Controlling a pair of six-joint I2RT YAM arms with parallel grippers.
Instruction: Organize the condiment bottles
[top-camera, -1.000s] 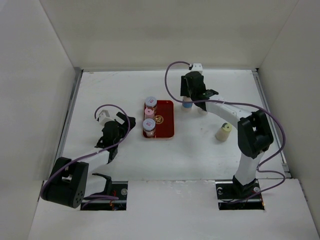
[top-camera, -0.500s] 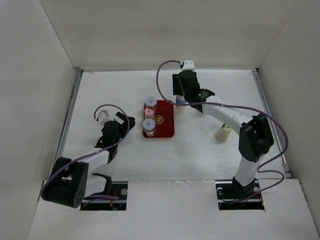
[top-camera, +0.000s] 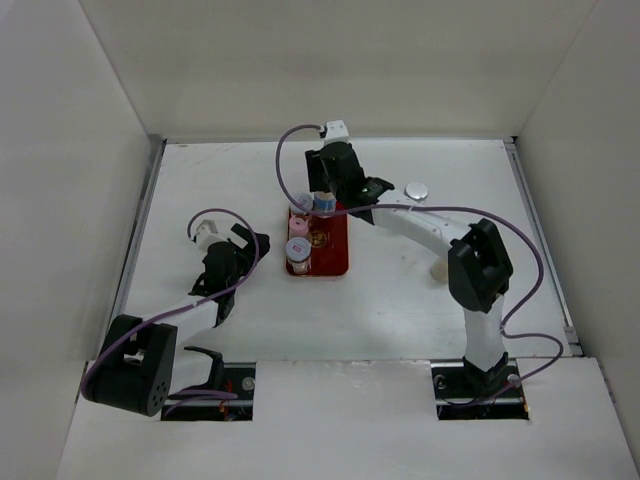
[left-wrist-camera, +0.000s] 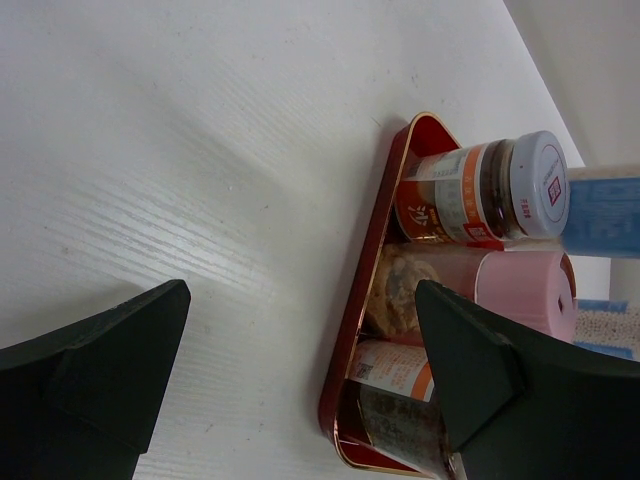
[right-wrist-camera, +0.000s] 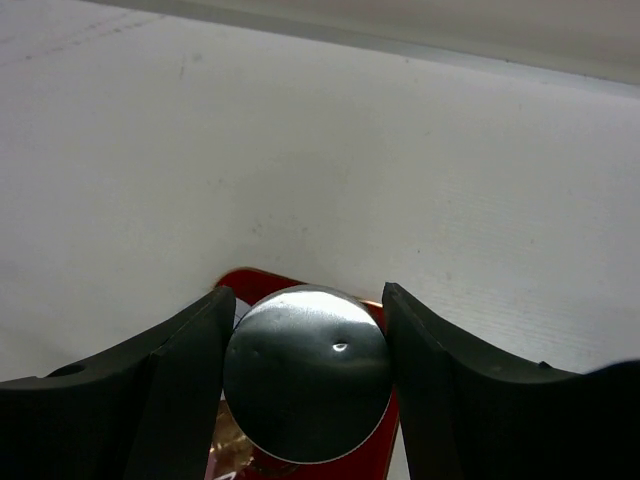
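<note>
The tray's free far corner beside the purple-lidded jar is below my right gripper, so the bottle should come down, shift slightly away from that jar, and be released at the tray's free far corner (top-camera: 337, 215) (right-wrist-camera: 376, 440).
My right gripper (top-camera: 324, 201) is shut on a silver-capped, blue-labelled bottle (top-camera: 323, 204) and holds it over the far end of the red tray (top-camera: 336, 246). The right wrist view shows its silver cap (right-wrist-camera: 307, 385) between my fingers, with the tray (right-wrist-camera: 250, 286) below. A purple-lidded jar (top-camera: 298, 204), a pink-lidded jar (top-camera: 297, 226) and a second purple-lidded jar (top-camera: 297, 250) stand along the tray's left side. Another silver-capped bottle (top-camera: 417, 190) stands on the table to the right. The cream-yellow bottle (top-camera: 438, 268) peeks out beside my right arm. My left gripper (top-camera: 240, 246) is open and empty, left of the tray.
The left wrist view shows the tray rim (left-wrist-camera: 385, 230), the far purple-lidded jar (left-wrist-camera: 500, 190), the pink-lidded jar (left-wrist-camera: 520, 295) and the held bottle's blue label (left-wrist-camera: 605, 212). White walls enclose the table on three sides.
My right gripper has carried the blue-labelled bottle left from the table beside the tray to over the tray's far end, uncovering the other silver-capped bottle. The left arm has not moved.
</note>
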